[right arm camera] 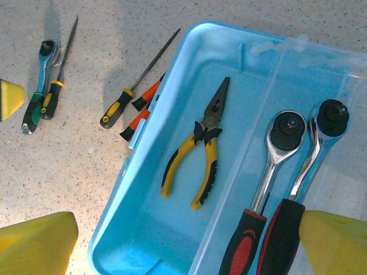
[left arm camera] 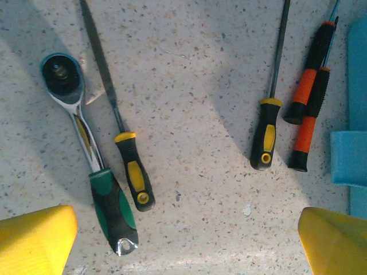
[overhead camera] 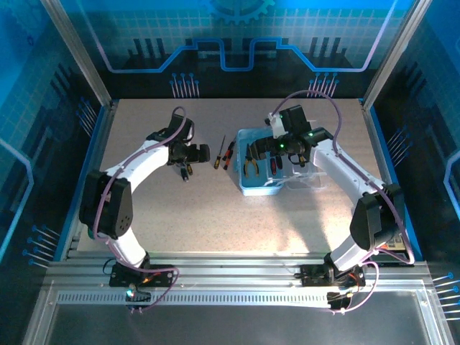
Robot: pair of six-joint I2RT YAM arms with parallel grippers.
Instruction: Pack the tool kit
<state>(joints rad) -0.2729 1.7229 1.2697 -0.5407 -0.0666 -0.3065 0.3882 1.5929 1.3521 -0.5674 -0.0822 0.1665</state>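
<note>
Next, my left gripper moves down toward the green-handled ratchet and onto the handle of the yellow/black file, as it lies below the gripper, beside the ratchet.
The light-blue case stands open right of the table's centre, its clear lid folded out to the right. Yellow-handled pliers lie inside it, and two red/black ratchets lie in its right part. My right gripper hovers open above the case interior, holding nothing. On the table left of the case lie a yellow/black screwdriver, two orange/black screwdrivers, a yellow/black file and a green-handled ratchet. My left gripper hangs open and empty over bare table between these tools.
The speckled tabletop has free room in front of the case and tools. Blue rails and panels edge the table on both sides and at the back. The case's corner reaches into the left wrist view at the right.
</note>
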